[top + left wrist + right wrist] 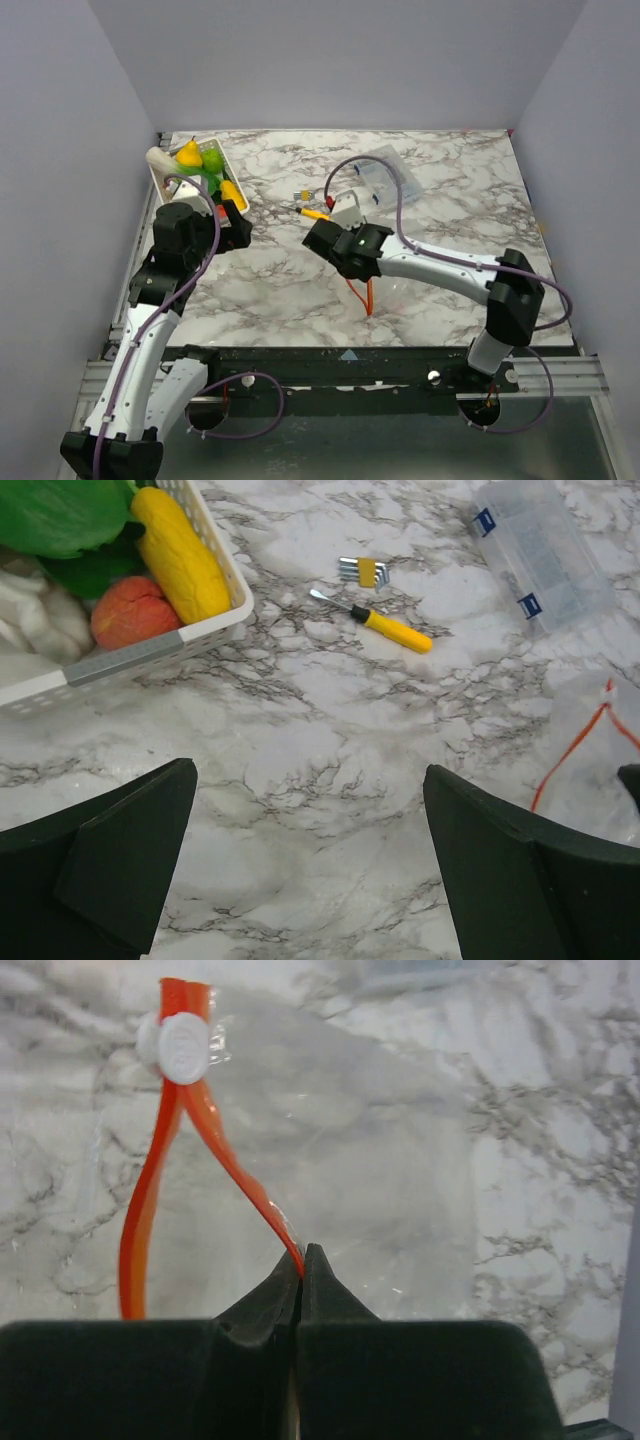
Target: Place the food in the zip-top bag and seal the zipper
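My left gripper reaches for the yellow-orange piece next, outward and down below the gripper, over its near end point(238, 200) point(200, 588), which the green food leaves bare.
The food lies in a white basket point(240, 210) at the far left: a yellow pear point(188, 152), a green piece point(211, 160) and a yellow-orange piece point(232, 192). The left wrist view shows the basket point(150, 650) with yellow point(180, 555), pink-red point(130, 610), green point(60, 515) and white point(30, 630) food. My left gripper point(310, 860) is open and empty over bare marble beside the basket. My right gripper point(303, 1265) is shut on one orange-red zipper strip point(215, 1130) of the clear zip-top bag point(350, 1160). The two strips part below the white slider point(183, 1047).
A yellow-handled screwdriver point(395, 630) and a small set of hex keys point(362, 572) lie mid-table. A rigid clear box with blue clips point(385, 175) sits at the back. The bag's zipper point(368, 295) is held by my right gripper. Grey walls enclose the table.
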Controlling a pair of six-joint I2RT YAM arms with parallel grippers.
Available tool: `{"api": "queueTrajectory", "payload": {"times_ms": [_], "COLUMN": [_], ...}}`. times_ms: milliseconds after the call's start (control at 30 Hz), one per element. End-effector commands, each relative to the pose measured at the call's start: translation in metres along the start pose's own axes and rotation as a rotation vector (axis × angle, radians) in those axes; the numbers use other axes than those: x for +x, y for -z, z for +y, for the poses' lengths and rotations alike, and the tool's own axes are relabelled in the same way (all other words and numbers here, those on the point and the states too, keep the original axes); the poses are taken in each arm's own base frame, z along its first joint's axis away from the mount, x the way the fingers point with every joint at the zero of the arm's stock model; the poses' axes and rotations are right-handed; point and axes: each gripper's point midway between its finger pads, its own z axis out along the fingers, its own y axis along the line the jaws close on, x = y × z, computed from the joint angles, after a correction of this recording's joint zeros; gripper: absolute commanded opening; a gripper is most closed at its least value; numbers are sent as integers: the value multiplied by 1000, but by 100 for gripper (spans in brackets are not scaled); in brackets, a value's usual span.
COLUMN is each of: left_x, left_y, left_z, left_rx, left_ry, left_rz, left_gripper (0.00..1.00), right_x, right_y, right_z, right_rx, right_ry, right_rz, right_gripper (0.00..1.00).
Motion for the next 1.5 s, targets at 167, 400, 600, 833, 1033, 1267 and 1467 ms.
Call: {"api": "queueTrajectory", "payload": {"times_ms": [167, 400, 600, 833, 1033, 1267, 1467], "left_x": [-10, -1, -9, -39, -44, -26, -5], "left_y": [-7, -28, -61, -79, -109, -151, -192], "left_z": [43, 60, 63, 106, 105, 111, 110], "left_rx": [-163, -207, -208, -385, -325, -372, -374], "left_ry": [91, 93, 141, 130, 163, 349, 440], "left_rz": [25, 96, 140, 136, 205, 217, 247], "left_gripper": [99, 99, 95, 92, 75, 68, 60], "right_x": [7, 8, 9, 10, 0, -2, 0], "right_y": [-18, -31, -38, -36, -39, -41, -43], "right_z": [100, 105, 96, 88, 80, 83, 82], "right_rx": [-356, -525, -535, -541, -533, -545, -541], "right_ry": [-50, -139, -166, -203, -200, -201, -203], "right_rz": [-4, 44, 51, 45, 21, 22, 29], "right_gripper": [1, 1, 1, 1, 1, 1, 1]}}
